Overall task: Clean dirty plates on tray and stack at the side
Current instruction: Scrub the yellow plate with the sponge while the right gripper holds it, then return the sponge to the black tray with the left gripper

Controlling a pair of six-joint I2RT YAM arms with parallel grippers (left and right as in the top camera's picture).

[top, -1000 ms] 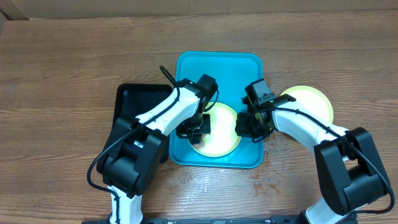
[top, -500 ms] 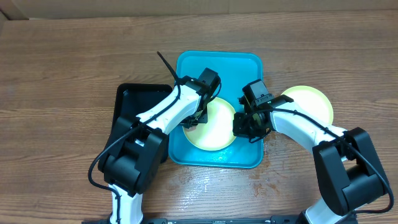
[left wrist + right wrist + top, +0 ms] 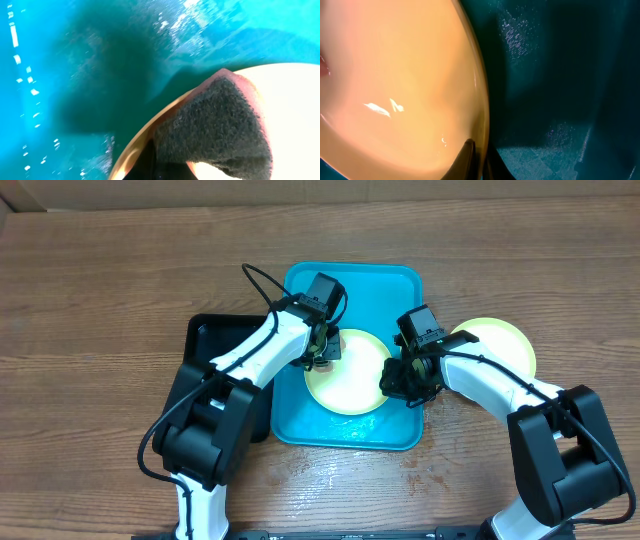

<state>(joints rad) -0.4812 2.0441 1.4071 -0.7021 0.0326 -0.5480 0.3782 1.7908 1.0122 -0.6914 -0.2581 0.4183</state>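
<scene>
Next, my left gripper lifts the sponge off the plate and moves left in the overhead view. It then lowers to release the sponge in the black tub, whose bottom has free space.
A pale yellow-green plate [image 3: 350,372] lies in the turquoise tray [image 3: 350,280]. My right gripper [image 3: 398,383] is shut on the plate's right rim [image 3: 481,120], one finger inside and one outside. My left gripper [image 3: 322,350] is shut on a dark grey sponge [image 3: 215,125] and presses it on the plate's upper-left edge [image 3: 295,115]. Another yellow-green plate [image 3: 498,345] rests on the wooden table to the right of the tray, partly under my right arm. The cyan plate does not show.
A black rectangular tub [image 3: 215,350] stands left of the tray, partly under my left arm. The tray floor [image 3: 75,75] is wet and glistening. Wooden tabletop [image 3: 120,280] lies all around.
My left gripper has moved the sponge from the plate's lower left up to its upper-left edge. The plate has shifted slightly right with my right gripper.
</scene>
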